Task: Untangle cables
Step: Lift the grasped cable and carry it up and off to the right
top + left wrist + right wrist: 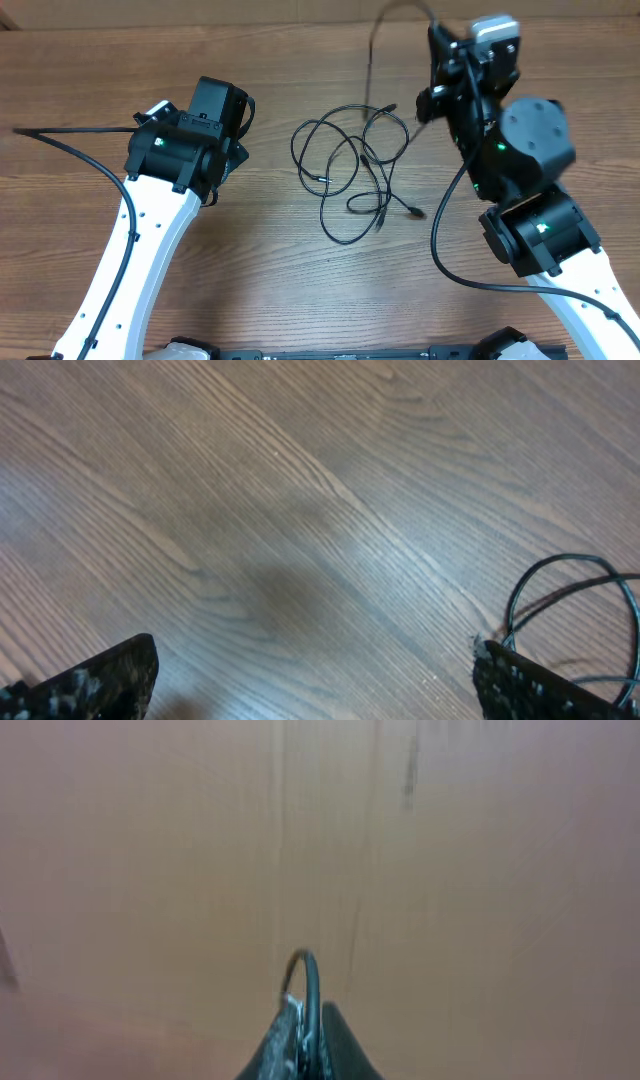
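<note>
Bare wood is below my right gripper, to its right in the overhead view. I will carry the piece of cable there, away from the tangle, lower it and release it.
The cables (355,170) lie as a loose tangle of thin black loops with small plugs on the wooden table (300,280), between the two arms. One strand (373,60) rises out of the tangle and arcs over to my right gripper (436,32), which is raised at the back right. In the right wrist view the right gripper (308,1025) is shut on that strand (313,982), which curls over the fingertips. My left gripper (315,680) stands wide open over bare wood just left of the tangle. One cable loop (560,585) shows beside its right finger (540,690).
The left arm's own thicker black wire (70,135) runs off to the left edge. The right arm's wire (450,260) loops down at the front right. Nothing else stands on the wood around the tangle.
</note>
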`<state>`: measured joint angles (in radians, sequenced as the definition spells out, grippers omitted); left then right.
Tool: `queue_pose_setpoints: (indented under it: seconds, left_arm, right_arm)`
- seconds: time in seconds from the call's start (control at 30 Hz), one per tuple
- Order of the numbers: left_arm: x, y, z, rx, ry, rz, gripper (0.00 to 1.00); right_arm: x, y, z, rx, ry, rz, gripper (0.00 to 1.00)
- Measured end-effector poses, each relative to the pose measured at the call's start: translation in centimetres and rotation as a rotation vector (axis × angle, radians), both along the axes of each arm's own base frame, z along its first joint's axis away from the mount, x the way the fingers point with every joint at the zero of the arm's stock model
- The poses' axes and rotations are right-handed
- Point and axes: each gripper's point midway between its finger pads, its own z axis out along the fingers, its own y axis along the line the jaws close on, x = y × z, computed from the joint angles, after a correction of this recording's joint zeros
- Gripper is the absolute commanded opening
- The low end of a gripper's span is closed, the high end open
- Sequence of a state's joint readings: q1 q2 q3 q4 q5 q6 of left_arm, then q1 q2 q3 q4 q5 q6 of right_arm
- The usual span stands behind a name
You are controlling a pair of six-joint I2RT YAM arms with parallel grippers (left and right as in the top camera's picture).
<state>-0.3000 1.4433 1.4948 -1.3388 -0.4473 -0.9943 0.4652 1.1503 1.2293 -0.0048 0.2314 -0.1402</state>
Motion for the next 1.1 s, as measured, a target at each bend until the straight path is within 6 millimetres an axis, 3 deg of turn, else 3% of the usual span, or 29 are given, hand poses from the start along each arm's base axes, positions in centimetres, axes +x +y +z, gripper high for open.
queue_pose_setpoints:
  seconds: [0.07,0.13,0.2,0.3,0.43,0.6,0.77,0.97,1.03,1.1]
  left_arm:
    - [0.0,0.0,0.0,0.000,0.000,0.000,1.00]
    - [0.0,0.0,0.0,0.000,0.000,0.000,1.00]
    - [0.0,0.0,0.0,0.002,-0.001,0.001,1.00]
    - [0.0,0.0,0.0,0.002,0.000,0.001,1.00]
    - [0.0,0.0,0.0,0.002,-0.001,0.001,1.00]
    - [0.0,0.0,0.0,0.002,-0.001,0.001,1.00]
    - [0.0,0.0,0.0,0.002,-0.001,0.001,1.00]
    - [0.0,0.0,0.0,0.002,-0.001,0.001,1.00]
    - [0.0,0.0,0.0,0.002,-0.001,0.001,1.00]
    - [0.0,0.0,0.0,0.002,-0.001,0.001,1.00]
  right_arm:
    - [-0.7,-0.3,3.2,-0.013,-0.138,-0.013,0.04]
    - [-2.7,-1.2,8.0,-0.025,-0.347,-0.048,0.04]
    - [-4.5,-2.1,10.9,-0.025,-0.479,-0.083,0.04]
    - [-7.2,-3.5,13.9,-0.043,-0.616,-0.137,0.04]
    - [-8.8,-4.3,15.2,-0.139,-0.687,-0.209,0.04]
    - [-6.8,-4.9,13.3,-0.292,-0.602,-0.322,0.04]
    - [-3.3,-8.8,10.2,-0.417,-0.428,-0.508,0.04]
    - [1.6,-17.2,4.2,-0.546,-0.147,-0.751,0.04]
    - [3.3,-22.1,-0.2,-0.599,0.046,-0.841,0.04]
    - [4.1,-25.8,-4.0,-0.597,0.196,-0.888,0.04]
